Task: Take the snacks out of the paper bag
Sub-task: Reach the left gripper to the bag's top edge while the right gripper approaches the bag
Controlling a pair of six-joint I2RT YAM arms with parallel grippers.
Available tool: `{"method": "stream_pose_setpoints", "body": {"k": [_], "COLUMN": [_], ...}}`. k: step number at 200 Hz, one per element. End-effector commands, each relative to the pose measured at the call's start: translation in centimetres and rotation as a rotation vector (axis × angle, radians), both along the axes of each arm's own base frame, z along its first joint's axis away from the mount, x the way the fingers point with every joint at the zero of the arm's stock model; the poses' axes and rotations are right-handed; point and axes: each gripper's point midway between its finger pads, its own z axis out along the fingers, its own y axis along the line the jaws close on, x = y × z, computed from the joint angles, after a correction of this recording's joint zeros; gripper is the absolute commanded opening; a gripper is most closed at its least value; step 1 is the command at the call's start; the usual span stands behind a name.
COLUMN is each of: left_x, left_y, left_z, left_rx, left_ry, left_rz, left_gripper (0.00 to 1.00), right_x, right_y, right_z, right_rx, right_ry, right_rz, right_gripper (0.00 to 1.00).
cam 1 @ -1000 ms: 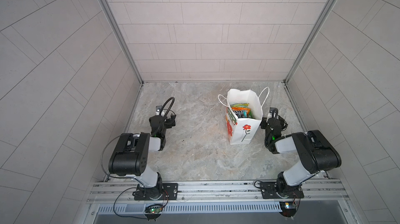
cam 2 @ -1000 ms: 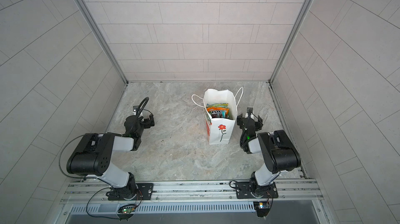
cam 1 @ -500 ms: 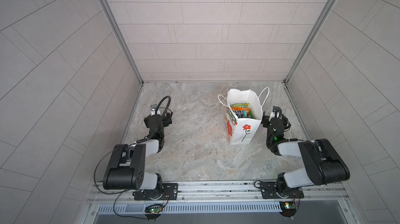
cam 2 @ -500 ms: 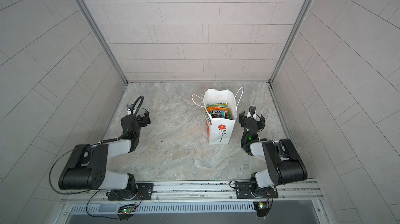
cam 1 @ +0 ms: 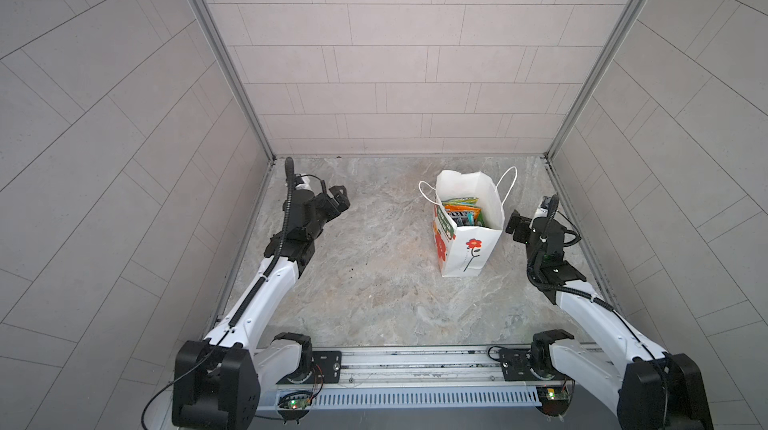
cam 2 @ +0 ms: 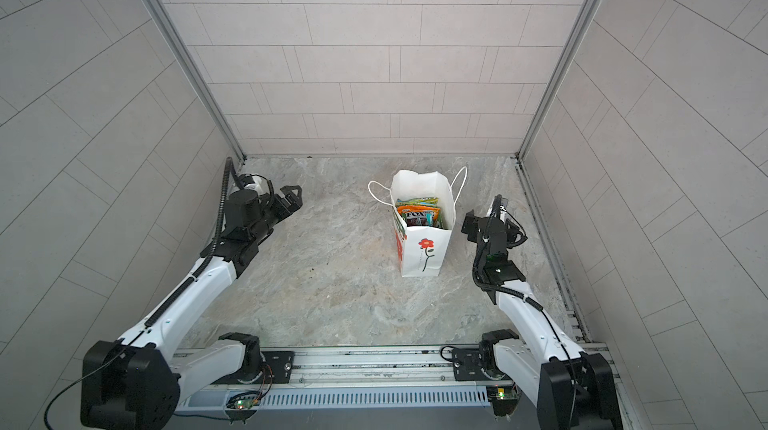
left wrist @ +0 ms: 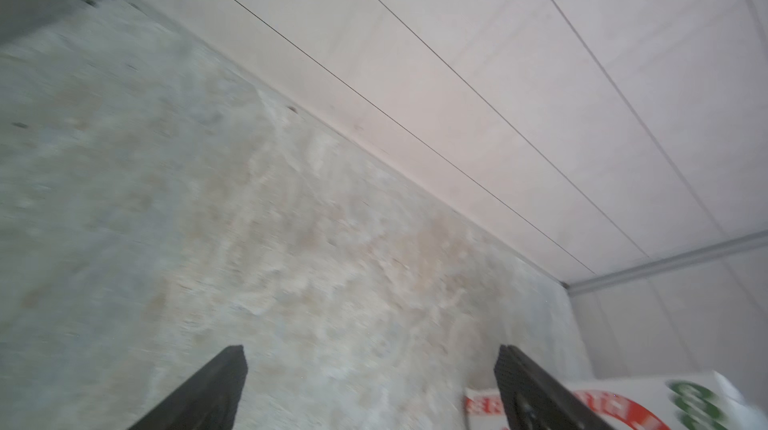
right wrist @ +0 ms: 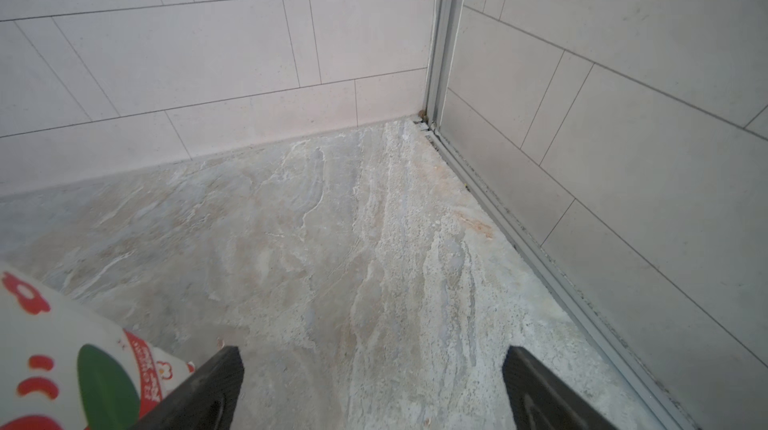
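Note:
I will next swing my left gripper toward the bag [cam 1: 469,241] and onto its nearer cord handle [cam 1: 421,188], which is across the open floor and juts past the bag's rim.
The white paper bag [cam 1: 469,241] [cam 2: 424,249] stands upright right of the middle of the stone floor, its mouth open and a red flower on its front. Inside it the snacks [cam 1: 460,212] [cam 2: 419,213] show as glossy orange, green-yellow and teal packets on edge. My right gripper [cam 1: 515,225] [cam 2: 469,224] hovers open just right of the bag, apart from it. In the right wrist view the bag's printed side [right wrist: 54,349] lies beside the wide, empty gripper [right wrist: 372,351]. My left gripper [cam 1: 338,196] [cam 2: 291,195] [left wrist: 370,351] is open and empty, far left of the bag [left wrist: 685,399].
Tiled walls close in the floor at the back and on both sides, with metal corner posts [cam 1: 552,149] [right wrist: 440,33]. A metal rail [cam 1: 415,361] carrying both arm bases runs along the front. A wide stretch of floor lies between the left gripper and the bag.
Both arms have raised their elbows high over the front rail. The left gripper moved toward the back wall. The right gripper stayed beside the bag. Both stayed open.

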Motion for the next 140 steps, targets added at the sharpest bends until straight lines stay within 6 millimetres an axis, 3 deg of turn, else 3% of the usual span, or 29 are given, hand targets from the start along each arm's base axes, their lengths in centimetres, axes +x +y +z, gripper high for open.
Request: {"method": "stream_pose_setpoints", "body": {"k": [1,26,57,95,118,140], "left_x": [-2.3,-3.3,-3.9,-4.2,-3.6,-3.1], "left_y": [-5.2,-9.2,-14.8,-19.2,-20.3,-21.0], "left_z": [3.5,8.0,11.3,12.1,11.6,10.6], "left_rx": [-0.116,-0.130,-0.157,-0.159,-0.150,-0.138], "left_ry": [0.040,-0.025,-0.057,-0.041,-0.014,0.021], "left_rz": [-0.158,-0.249,-0.406,-0.484,-0.482,-0.474], "left_gripper": [1.00,1.00,0.97,0.88,0.77,0.73], "right_x": [-1.9,-2.2,-2.0,-2.1,-2.2,-2.2], "right_y": [1.7,2.7,4.0,4.1,4.0,4.0], "right_z": [-2.9,-3.2,-3.7,-4.3,-4.5,-4.5], "right_rx": [0.084,0.123,0.165,0.173,0.173,0.171], "right_ry": [0.137,0.141,0.151,0.178,0.183,0.184], "right_rz": [0.081,0.130,0.192,0.188,0.187,0.184], "right_gripper": [0.99,0.99,0.99,0.99,0.99,0.99]}}
